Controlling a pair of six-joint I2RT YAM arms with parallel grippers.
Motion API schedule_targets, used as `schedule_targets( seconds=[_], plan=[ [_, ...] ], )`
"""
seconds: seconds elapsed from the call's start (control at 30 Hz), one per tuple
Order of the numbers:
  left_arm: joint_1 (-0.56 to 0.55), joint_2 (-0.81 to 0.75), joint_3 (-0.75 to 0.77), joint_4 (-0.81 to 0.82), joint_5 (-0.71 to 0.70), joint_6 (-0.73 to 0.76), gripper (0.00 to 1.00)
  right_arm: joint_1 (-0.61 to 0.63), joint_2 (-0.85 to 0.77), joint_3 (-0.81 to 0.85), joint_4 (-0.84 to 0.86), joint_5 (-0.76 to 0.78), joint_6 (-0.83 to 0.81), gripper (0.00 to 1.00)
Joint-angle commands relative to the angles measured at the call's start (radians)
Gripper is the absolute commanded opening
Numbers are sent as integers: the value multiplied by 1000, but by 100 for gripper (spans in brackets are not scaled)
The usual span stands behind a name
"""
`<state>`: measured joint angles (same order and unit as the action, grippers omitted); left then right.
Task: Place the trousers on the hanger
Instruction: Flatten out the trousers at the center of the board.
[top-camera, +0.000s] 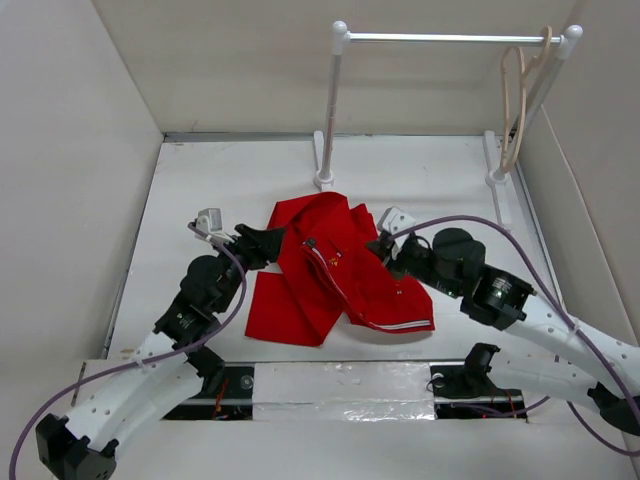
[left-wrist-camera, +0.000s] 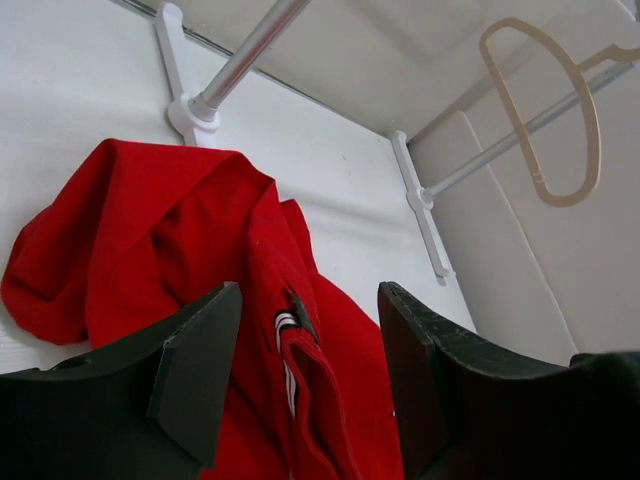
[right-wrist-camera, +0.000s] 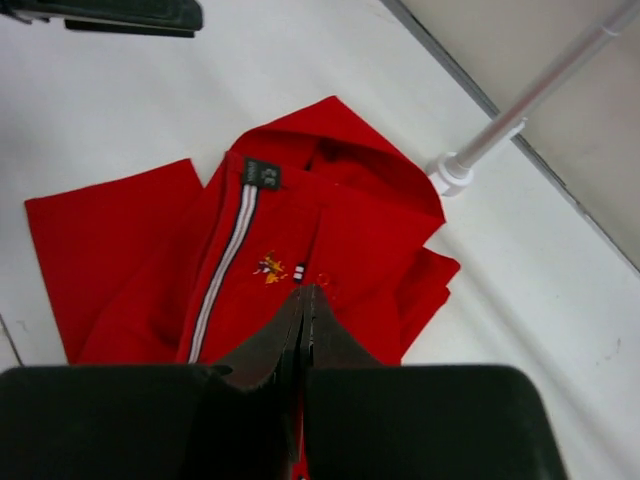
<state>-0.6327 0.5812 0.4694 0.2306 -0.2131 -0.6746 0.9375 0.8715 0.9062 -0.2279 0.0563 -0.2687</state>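
Observation:
My right gripper opens next, then moves down and to the left in the top view to the striped edge of the trousers' waistband, exposed by its dark label.
The red trousers (top-camera: 330, 270) lie crumpled and folded on the white table, with the white stripe trim facing up. My left gripper (top-camera: 272, 243) is open at the cloth's left edge; in the left wrist view (left-wrist-camera: 310, 295) its jaws stand wide apart with the trousers (left-wrist-camera: 150, 230) between and beyond them. My right gripper (top-camera: 383, 245) is at the cloth's right edge; in the right wrist view (right-wrist-camera: 303, 290) its jaws are pressed together with nothing between them, over the trousers (right-wrist-camera: 300, 230). The beige hanger (top-camera: 515, 100) hangs at the right end of the rail and also shows in the left wrist view (left-wrist-camera: 560, 110).
A white rail stand (top-camera: 450, 38) with two posts stands at the back of the table; its left post base (top-camera: 324, 180) is just behind the trousers. Beige walls close in the left, right and back. A taped strip (top-camera: 340, 390) lies at the near edge.

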Motion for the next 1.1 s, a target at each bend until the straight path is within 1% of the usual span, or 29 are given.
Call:
schedule_targets(
  seconds=[0.0,0.07,0.1,0.13,0.17,0.2,0.23,0.3,0.37,0.43,0.47,0.5,0.57,0.6,0.67,0.77,0.87,0.9,0.93,1.03,1.07],
  plan=[
    [1,-50,-8,-49,-49,-23,54,64,30,34,51,65,9,0],
    [1,-72,-9,-92,-80,-37,51,96,52,36,55,112,19,0],
    [1,-89,-8,-109,-89,-39,45,96,63,33,77,123,29,8],
    [1,-98,-3,-131,-101,-43,41,112,82,25,91,135,31,18],
    [1,-106,-5,-166,-115,-61,37,112,96,26,104,143,34,30],
    [1,-122,-15,-174,-129,-68,31,124,112,28,114,154,40,56],
    [1,-129,-24,-174,-134,-71,27,136,147,33,117,177,43,67],
    [1,-126,-32,-191,-129,-78,15,136,185,46,128,194,54,85],
    [1,-110,-28,-226,-126,-86,12,146,245,51,143,224,57,88],
    [1,-84,-47,-218,-94,-86,13,146,283,62,150,252,68,89],
    [1,-77,-55,-203,-76,-74,15,155,315,66,150,261,72,89],
    [1,-55,-61,-201,-40,-63,20,155,329,66,160,269,83,90],
    [1,-38,-69,-206,-20,-56,24,164,354,63,180,284,88,90],
    [1,-34,-90,-203,-9,-57,28,164,375,68,185,287,91,90],
    [1,-35,-110,-195,0,-66,31,173,397,77,185,272,94,90],
    [1,-32,-135,-203,6,-74,39,187,438,86,216,252,91,90],
    [1,3,-164,-192,12,-86,45,216,497,115,210,266,100,90],
    [1,37,-169,-189,29,-88,48,227,509,117,217,270,109,90],
    [1,55,-175,-183,35,-89,48,227,538,118,217,278,112,90],
    [1,117,-221,-108,53,-105,50,227,587,123,272,359,118,88],
    [1,130,-230,-64,60,-109,50,227,619,135,269,425,126,87]
  ],
)
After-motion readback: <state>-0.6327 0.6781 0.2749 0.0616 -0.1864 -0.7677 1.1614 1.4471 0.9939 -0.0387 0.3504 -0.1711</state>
